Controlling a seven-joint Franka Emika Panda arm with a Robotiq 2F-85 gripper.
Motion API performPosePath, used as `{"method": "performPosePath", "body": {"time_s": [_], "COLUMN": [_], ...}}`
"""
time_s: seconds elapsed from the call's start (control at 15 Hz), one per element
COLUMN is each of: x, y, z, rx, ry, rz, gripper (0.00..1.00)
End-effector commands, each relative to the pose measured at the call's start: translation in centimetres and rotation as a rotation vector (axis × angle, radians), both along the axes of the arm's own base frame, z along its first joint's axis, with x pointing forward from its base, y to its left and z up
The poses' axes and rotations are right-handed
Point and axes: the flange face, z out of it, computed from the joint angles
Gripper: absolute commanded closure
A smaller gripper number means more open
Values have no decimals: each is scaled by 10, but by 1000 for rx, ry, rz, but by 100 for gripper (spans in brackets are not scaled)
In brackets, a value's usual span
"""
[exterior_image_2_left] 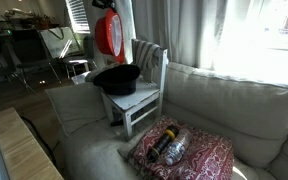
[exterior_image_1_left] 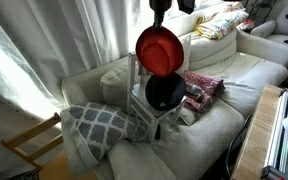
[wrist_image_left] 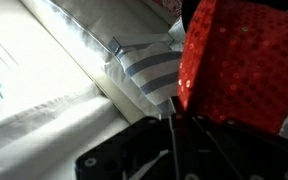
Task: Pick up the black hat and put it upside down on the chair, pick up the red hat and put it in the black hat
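My gripper holds the red hat on edge above the black hat's opening. It will move down next, tilt the red hat (exterior_image_1_left: 160,50) over into the black hat's dark hollow (exterior_image_1_left: 167,93) and let it go.
The red hat (exterior_image_1_left: 160,50) hangs on edge from my gripper (exterior_image_1_left: 158,20), which is shut on its brim, above the chair. It also shows in an exterior view (exterior_image_2_left: 108,36) and fills the right of the wrist view (wrist_image_left: 239,65) as sequined red. The black hat (exterior_image_1_left: 165,93) lies upside down on the seat of the small white chair (exterior_image_1_left: 136,82), its dark hollow facing up. In an exterior view the black hat (exterior_image_2_left: 117,78) covers most of the chair (exterior_image_2_left: 149,65) seat, right under the red hat.
The chair stands on a pale sofa (exterior_image_1_left: 224,90). A grey-white patterned cushion (exterior_image_1_left: 99,122) lies beside it, a red patterned cushion (exterior_image_2_left: 184,152) on its opposite side. A bare-wood chair frame (exterior_image_1_left: 29,145) stands off the sofa's end. A wooden table edge (exterior_image_2_left: 19,150) runs in front.
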Motion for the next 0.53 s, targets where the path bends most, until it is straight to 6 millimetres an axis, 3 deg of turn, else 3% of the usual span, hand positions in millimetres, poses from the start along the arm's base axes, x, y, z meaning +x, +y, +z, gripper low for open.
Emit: {"method": "performPosePath", "body": {"time_s": [0.0,0.2,0.27,0.47], "x": [-23,-35,-25,-25], "y": [21,34,31,34], "z": [-19,-43,-29,-31], "rx": [-172,-249,-193,-196], "ry": [-28,-52,-33,-36], "rz": [84,136,119,121], "gripper": [99,99,99,97]}}
